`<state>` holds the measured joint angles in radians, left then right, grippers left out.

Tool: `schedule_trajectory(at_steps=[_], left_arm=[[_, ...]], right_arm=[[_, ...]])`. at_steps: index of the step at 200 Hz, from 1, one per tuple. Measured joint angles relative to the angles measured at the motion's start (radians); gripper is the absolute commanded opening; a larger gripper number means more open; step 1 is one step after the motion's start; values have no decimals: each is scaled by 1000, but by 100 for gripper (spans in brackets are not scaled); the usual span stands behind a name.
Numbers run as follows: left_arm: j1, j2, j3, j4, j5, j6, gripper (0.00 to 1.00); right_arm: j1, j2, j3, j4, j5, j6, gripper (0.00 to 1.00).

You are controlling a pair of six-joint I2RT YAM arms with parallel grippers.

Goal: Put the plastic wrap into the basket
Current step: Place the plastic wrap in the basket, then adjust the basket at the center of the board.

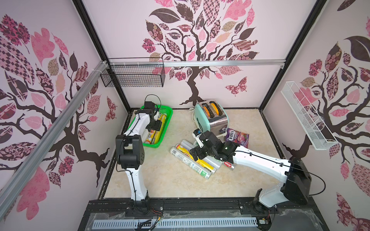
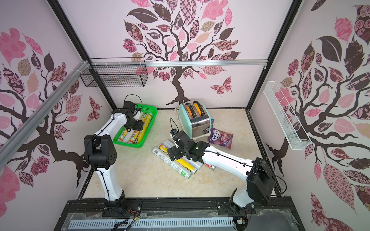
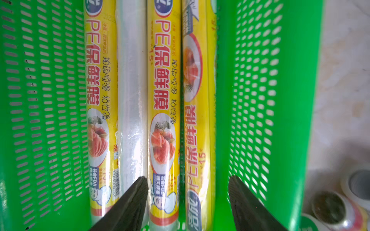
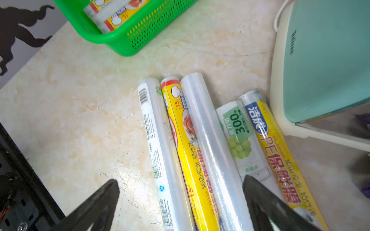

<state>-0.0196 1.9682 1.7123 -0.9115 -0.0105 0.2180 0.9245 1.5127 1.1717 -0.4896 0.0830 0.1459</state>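
Observation:
My right gripper is to move down and back toward my base next and close across the white roll's middle point(image 1: 191, 163) point(image 4: 174, 186), as it is the outermost roll of the row and bare tabletop lies on one side of it.
The green basket point(image 1: 167, 114) point(image 2: 153, 113) stands at the back left. Several plastic wrap rolls lie side by side in it, yellow point(image 3: 164, 100) and clear point(image 3: 131, 100). My left gripper point(image 3: 187, 178) point(image 1: 155, 128) hangs open just above them, its fingers straddling two yellow rolls without squeezing either. Several more rolls lie in a pile point(image 1: 200, 162) point(image 2: 180, 162) on the table: white point(image 4: 158, 140), yellow point(image 4: 186, 144), clear point(image 4: 212, 140), green-printed point(image 4: 240, 140) and another yellow point(image 4: 280, 156). Over that pile my right gripper point(image 4: 180, 179) point(image 1: 197, 153) stands wide open and holds nothing.
A mint toaster point(image 1: 211, 118) stands just behind the pile, with a purple candy bag point(image 1: 237, 138) to its right. A black wire basket point(image 1: 134, 77) hangs on the back wall and a white wire rack point(image 1: 306, 118) on the right wall.

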Motion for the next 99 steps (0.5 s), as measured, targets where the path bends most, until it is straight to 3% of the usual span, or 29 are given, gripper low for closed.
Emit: schedule_trajectory(at_steps=[99], left_arm=[[-16, -68, -254, -18, 346, 41, 72]], right_arm=[[-14, 208, 19, -121, -211, 6, 86]])
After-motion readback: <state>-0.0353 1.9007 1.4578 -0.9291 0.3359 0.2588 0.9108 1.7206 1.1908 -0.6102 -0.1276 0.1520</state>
